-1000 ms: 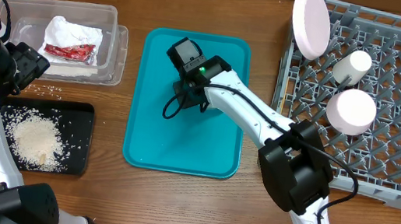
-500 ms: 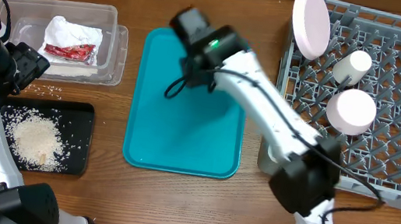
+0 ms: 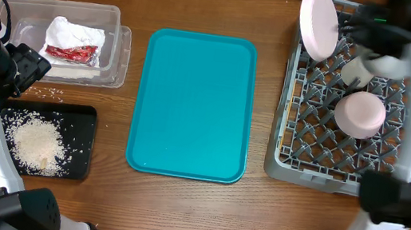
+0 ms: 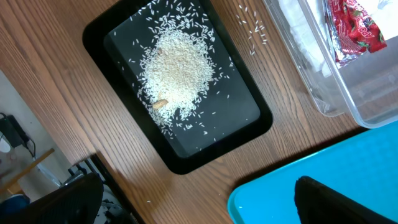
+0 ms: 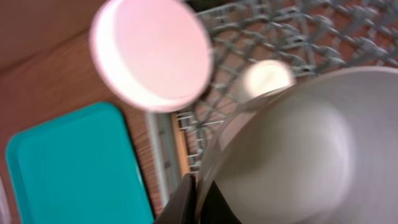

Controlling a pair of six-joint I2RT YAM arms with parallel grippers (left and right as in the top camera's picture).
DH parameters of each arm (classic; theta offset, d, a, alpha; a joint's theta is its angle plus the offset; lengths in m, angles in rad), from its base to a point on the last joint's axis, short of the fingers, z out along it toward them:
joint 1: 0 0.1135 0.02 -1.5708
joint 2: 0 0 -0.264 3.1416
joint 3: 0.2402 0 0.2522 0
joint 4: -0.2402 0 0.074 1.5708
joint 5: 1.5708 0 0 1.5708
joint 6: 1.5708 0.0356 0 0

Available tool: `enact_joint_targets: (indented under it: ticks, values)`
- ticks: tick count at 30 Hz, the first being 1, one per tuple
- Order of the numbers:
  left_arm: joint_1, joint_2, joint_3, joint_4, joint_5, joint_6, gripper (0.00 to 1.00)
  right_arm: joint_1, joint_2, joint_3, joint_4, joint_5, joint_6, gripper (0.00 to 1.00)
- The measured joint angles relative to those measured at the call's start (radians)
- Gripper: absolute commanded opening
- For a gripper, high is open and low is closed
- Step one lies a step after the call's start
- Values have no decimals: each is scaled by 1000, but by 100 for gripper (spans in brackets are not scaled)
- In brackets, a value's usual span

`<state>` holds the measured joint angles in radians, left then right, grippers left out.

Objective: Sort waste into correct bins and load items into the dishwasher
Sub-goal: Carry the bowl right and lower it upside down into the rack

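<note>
The right gripper tilts and lowers its grey-green bowl onto free pegs of the rack next, away from the plate [image 3: 317,23] and cup on the rack's side by the teal tray.
In the right wrist view my right gripper [image 5: 199,200] is shut on the rim of a pale grey-green bowl [image 5: 298,149], held above the dishwasher rack [image 5: 323,31]. In the rack stand the pale plate [image 5: 152,56] and the white cup [image 5: 267,78]. From overhead, the right gripper [image 3: 368,17] hangs over the rack's [image 3: 323,140] far left corner, near the plate [image 3: 317,23], the cup [image 3: 359,68] and the small white bowl [image 3: 360,113]. My left gripper [image 4: 199,208] is open above the wood near the black tray [image 4: 249,127] of rice [image 4: 177,68].
The teal tray [image 3: 195,105] lies mid-table with nothing on it. The clear tub [image 3: 114,46] at the far left holds a white napkin [image 3: 72,33] and a red wrapper [image 3: 69,53]. A few rice grains [image 3: 51,93] lie on the wood beside the black tray [image 3: 81,142].
My right arm has swung from the teal tray up and right to the rack's far left corner. The left arm has not moved.
</note>
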<state>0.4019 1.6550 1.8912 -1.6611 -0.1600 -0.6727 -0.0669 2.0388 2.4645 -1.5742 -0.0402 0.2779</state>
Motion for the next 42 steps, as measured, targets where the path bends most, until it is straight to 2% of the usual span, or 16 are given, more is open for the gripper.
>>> enact_joint_targets:
  ticks: [7, 12, 18, 24, 29, 35, 42]
  values:
    - [0, 0, 0, 0, 0, 0, 100, -323, 42, -29, 12, -386, -120, 4]
    - [0, 0, 0, 0, 0, 0, 100, -412, 81, -105, 148, -620, -169, 4]
    - [0, 0, 0, 0, 0, 0, 100, -422, 126, -198, 406, -849, -159, 4]
    - [0, 0, 0, 0, 0, 0, 100, -421, 190, -255, 638, -954, -33, 4]
    - [0, 0, 0, 0, 0, 0, 100, -421, 275, -262, 768, -1051, 56, 4]
    - [0, 0, 0, 0, 0, 0, 100, -425, 362, -266, 795, -1122, 135, 4]
    - [0, 0, 0, 0, 0, 0, 100, -463, 368, -266, 739, -1155, 167, 4]
